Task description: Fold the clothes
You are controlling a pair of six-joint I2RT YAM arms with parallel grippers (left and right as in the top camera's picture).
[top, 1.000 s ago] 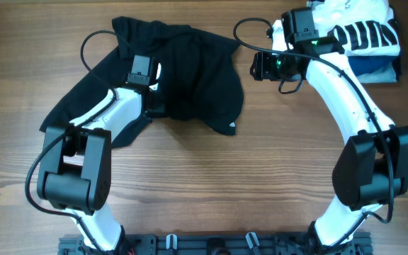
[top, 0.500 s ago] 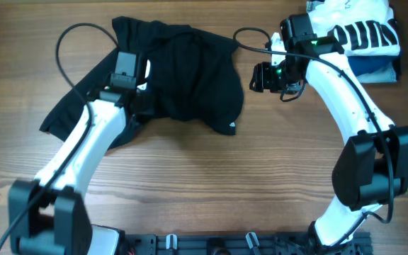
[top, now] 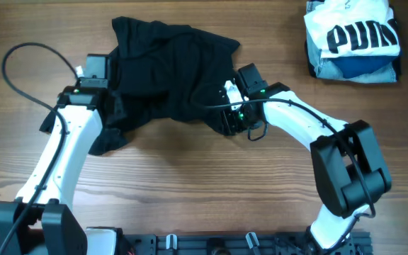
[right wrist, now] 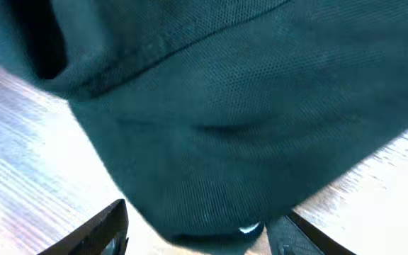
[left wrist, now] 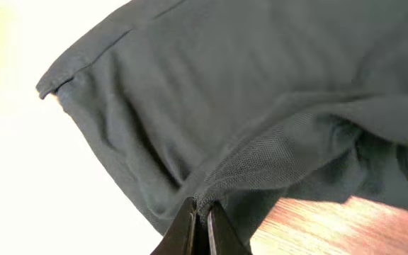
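The fabric is rumpled, so next my left gripper should lift, pull its pinched fold back and down onto the bare tabletop in front of the garment, and release.
The clothes are one black garment (top: 179, 78), rumpled across the back middle of the wooden table. My left gripper (top: 113, 110) sits at its left side. In the left wrist view the gripper (left wrist: 200, 212) is shut on a pinched fold of the black fabric (left wrist: 246, 106). My right gripper (top: 230, 120) is at the garment's front right corner. In the right wrist view it (right wrist: 204, 237) stands open, its fingers (right wrist: 112, 228) either side of that corner, where a small white logo (right wrist: 248, 228) shows on the fabric (right wrist: 246, 127).
A folded white shirt with big black letters (top: 351, 32) lies on folded blue garments (top: 356, 69) at the back right corner. The left arm's cable (top: 20, 60) loops out over the table at the left.
My left gripper has shut on the fabric and moved left, dragging the garment's left part with it. My right arm has swung from the back right down to the garment's front right corner.
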